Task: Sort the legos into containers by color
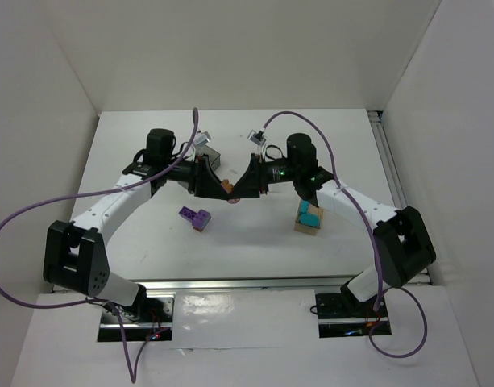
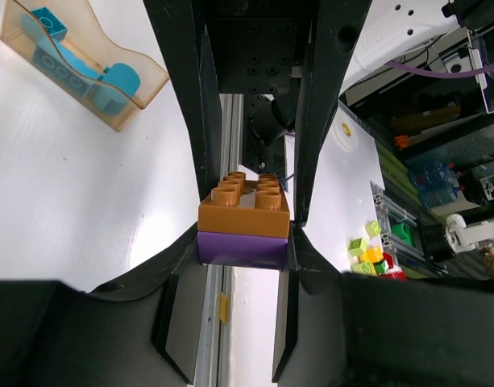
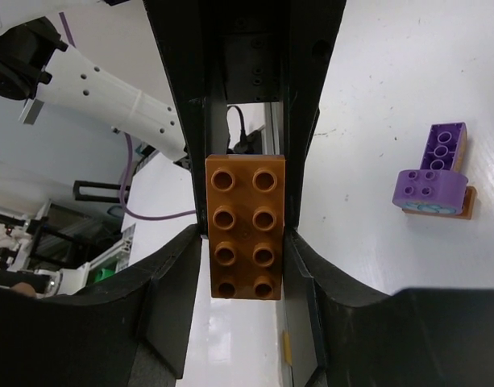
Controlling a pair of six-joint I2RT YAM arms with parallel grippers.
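The dark grey container [image 1: 213,157] lies below and outward of my left gripper. My left gripper will next swing outward and turn down over it to release the purple lego apart from teal.
My two grippers meet above the middle of the table, both on one stack of legos [image 1: 230,196]. My left gripper [image 1: 218,189] is shut on the purple brick [image 2: 243,248], which shows between its tips in the left wrist view [image 2: 245,246]. The orange-brown brick [image 2: 245,208] sits on top of the purple one. My right gripper [image 1: 243,192] is shut on that orange-brown brick [image 3: 244,230], seen studs up in the right wrist view [image 3: 244,242]. The tan container [image 1: 309,219] holds teal legos [image 2: 110,81]. A dark grey container [image 1: 213,157] stands behind my left gripper.
A cluster of purple bricks [image 1: 195,218] with an orange-brown piece under it lies on the table left of centre; it also shows in the right wrist view [image 3: 437,173]. Purple cables arc over both arms. White walls enclose the table on three sides.
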